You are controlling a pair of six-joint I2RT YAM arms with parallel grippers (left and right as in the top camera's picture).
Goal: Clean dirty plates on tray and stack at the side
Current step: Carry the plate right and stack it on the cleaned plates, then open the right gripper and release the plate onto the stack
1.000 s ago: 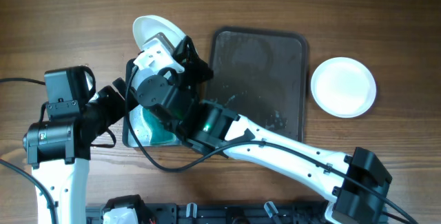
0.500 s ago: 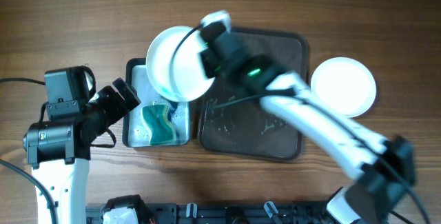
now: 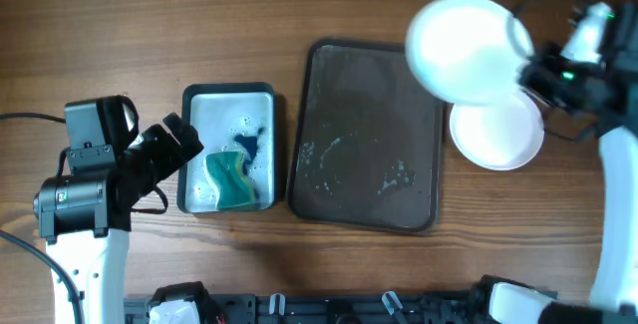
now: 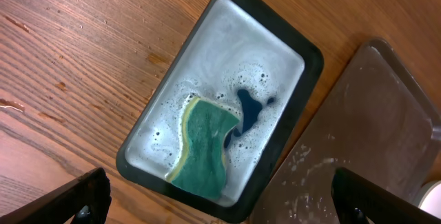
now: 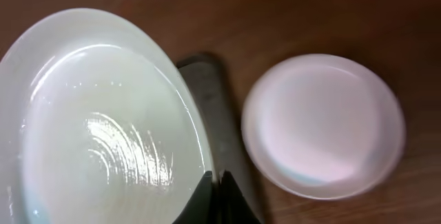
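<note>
The right gripper moves back and down onto the second clean white plate [image 3: 496, 130] [image 5: 322, 124] next to release the held one, because that plate already lies beside the tray.
My right gripper [image 3: 526, 71] is shut on the rim of a plain white plate [image 3: 464, 47], holding it in the air over the far right corner of the dark brown tray [image 3: 367, 135]. In the right wrist view the fingertips [image 5: 219, 182] pinch that plate's [image 5: 103, 120] edge. Just right of the tray a second clean white plate [image 3: 496, 130] [image 5: 322, 124] lies on the table, partly under the held one. The brown tray holds only wet streaks. At the left, my left gripper [image 3: 187, 145] [image 4: 224, 209] stands open and empty.
A small pale tray with a dark rim [image 3: 227, 95] [image 4: 289, 38] lies left of the brown tray [image 4: 375, 134]. It holds soapy water with a blue smear and a green-and-yellow sponge [image 3: 231, 179] [image 4: 203, 145]. The rest is bare wooden tabletop.
My right arm has swung the plate from over the small soapy tray far to the right, to above the brown tray's corner and the plate on the table. The left arm has not moved.
</note>
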